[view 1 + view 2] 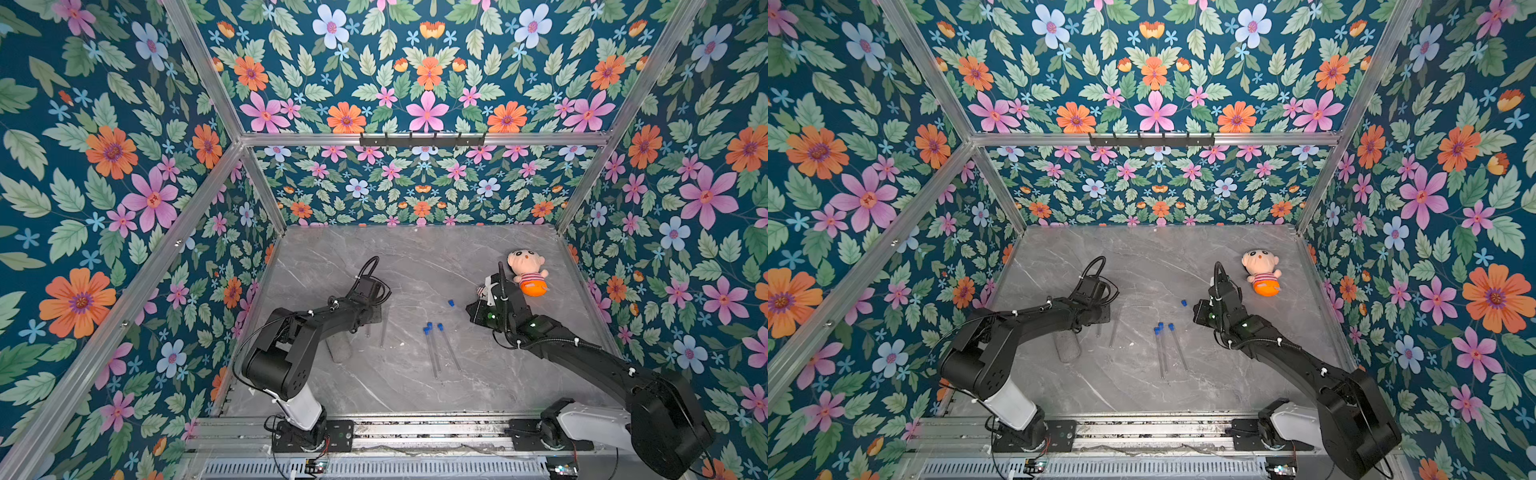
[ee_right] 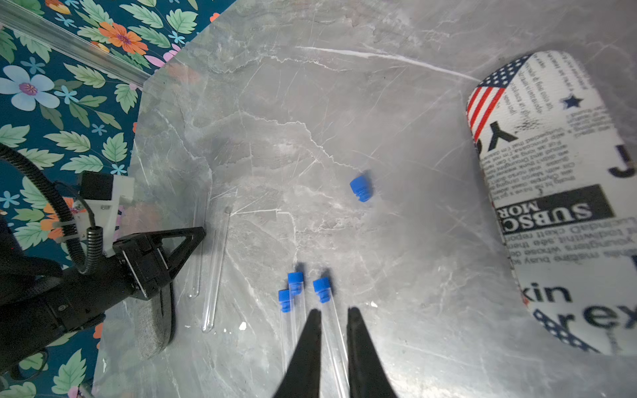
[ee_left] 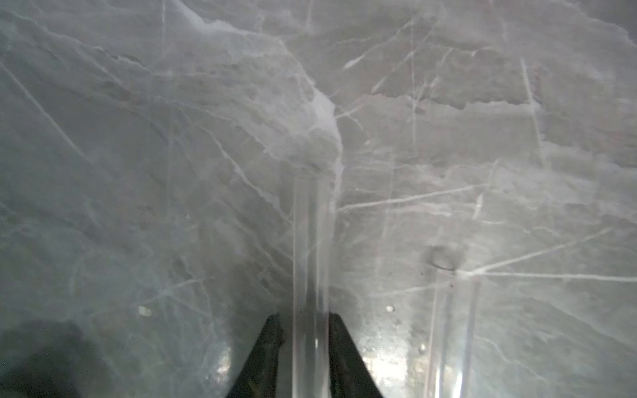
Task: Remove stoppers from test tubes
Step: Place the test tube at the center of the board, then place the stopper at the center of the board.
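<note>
The bare marble (image 1: 457, 308) (image 2: 386, 204) beside the loose stopper is clear of the tubes, so my right gripper needs to move outward and down to it and let go of what it holds.
Three clear test tubes (image 1: 433, 353) lie side by side mid-table, each plugged with a blue stopper (image 2: 321, 289). One loose stopper (image 2: 360, 187) lies apart on the marble, and both top views show this loose stopper (image 1: 1183, 303). Two unplugged tubes (image 2: 215, 268) lie next to the left arm. My left gripper (image 3: 305, 315) is low over one unplugged tube (image 3: 310, 258), which runs between its fingers. A thin gap shows on one side, so the jaws stand slightly open. My right gripper (image 2: 334, 312) hovers above the plugged tubes. Its tips are nearly together and hold nothing.
A plush doll (image 1: 528, 270) lies at the back right. A white newsprint-patterned case (image 2: 551, 193) lies beside the right arm. A flat grey speckled object with rounded ends lies under the left arm. Floral walls (image 1: 124, 208) enclose the table on three sides.
</note>
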